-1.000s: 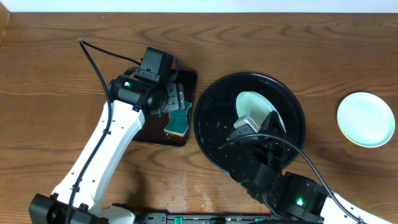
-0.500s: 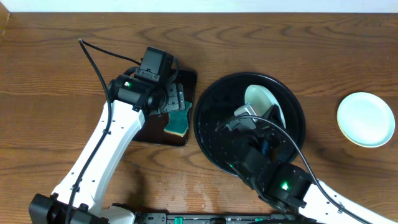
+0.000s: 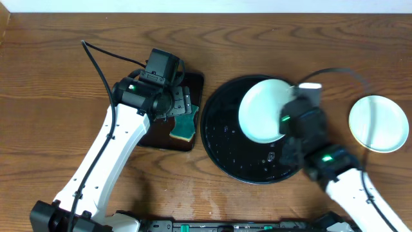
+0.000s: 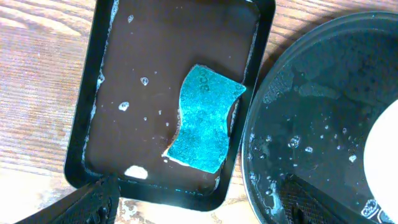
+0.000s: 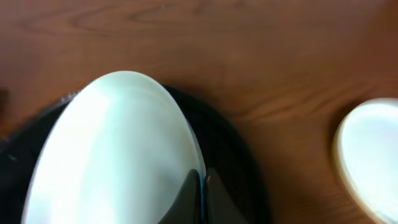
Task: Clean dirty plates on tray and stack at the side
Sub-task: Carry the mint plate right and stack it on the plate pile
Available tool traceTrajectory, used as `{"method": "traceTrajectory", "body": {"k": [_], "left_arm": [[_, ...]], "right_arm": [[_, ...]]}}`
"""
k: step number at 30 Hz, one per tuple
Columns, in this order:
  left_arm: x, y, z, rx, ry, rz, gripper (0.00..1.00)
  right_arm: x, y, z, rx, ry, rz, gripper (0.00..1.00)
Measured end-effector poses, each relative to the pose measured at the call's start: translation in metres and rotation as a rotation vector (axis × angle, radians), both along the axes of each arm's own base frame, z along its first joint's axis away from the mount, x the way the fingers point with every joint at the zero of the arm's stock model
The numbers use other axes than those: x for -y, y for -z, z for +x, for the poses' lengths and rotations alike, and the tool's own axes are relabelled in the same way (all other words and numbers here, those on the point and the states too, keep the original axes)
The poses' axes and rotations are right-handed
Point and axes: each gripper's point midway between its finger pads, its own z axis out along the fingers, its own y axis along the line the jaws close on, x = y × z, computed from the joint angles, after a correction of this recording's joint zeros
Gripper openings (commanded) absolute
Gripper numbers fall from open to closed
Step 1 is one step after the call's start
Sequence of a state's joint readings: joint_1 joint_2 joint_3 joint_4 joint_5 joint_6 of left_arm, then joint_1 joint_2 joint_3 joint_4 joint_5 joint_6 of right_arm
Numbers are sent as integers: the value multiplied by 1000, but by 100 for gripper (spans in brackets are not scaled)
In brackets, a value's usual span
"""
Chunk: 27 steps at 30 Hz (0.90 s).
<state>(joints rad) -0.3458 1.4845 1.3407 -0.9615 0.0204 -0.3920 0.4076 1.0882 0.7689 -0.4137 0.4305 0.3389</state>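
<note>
I will carry my mint plate with my right gripper over the second pale plate (image 3: pixel 378 124) (image 5: pixel 375 155), which is to the right in the overhead view. Then I will lower the mint plate and let go of its rim.
My right gripper (image 3: pixel 288 120) is shut on the rim of a pale mint plate (image 3: pixel 261 111) and holds it above the round black tray (image 3: pixel 225 138). In the right wrist view the plate (image 5: pixel 112 149) fills the left half, with my fingertips (image 5: pixel 202 186) pinching its edge. A second pale plate (image 3: pixel 378 123) lies on the table at the right; it also shows in the right wrist view (image 5: pixel 370 155). My left gripper (image 3: pixel 180 103) is open over the small rectangular tray (image 3: pixel 159 136), above the blue sponge (image 4: pixel 205 118). No yellow plate is in view.
The rectangular black tray (image 4: pixel 106 93) holds soapy water drops and the sponge. The round tray's wet floor (image 4: pixel 311 112) sits just right of it. A black cable (image 3: pixel 96 61) runs across the table at the left.
My right gripper has lifted the mint plate and swung up and to the right over the round tray. The left arm has not moved.
</note>
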Motion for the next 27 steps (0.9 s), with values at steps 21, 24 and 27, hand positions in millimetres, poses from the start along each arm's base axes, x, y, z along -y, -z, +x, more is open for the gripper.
{"method": "traceTrajectory", "body": {"k": [21,24,27], "left_arm": [[0,0,0,0,0,0,83],[0,0,0,0,0,0,83],[0,0,0,0,0,0,83]], "right_arm": [[290,79,-63,-72,957,494,1],[308,92,-66,-63,1006,503,30],[312,104,-71,-88,1033,529,57]]}}
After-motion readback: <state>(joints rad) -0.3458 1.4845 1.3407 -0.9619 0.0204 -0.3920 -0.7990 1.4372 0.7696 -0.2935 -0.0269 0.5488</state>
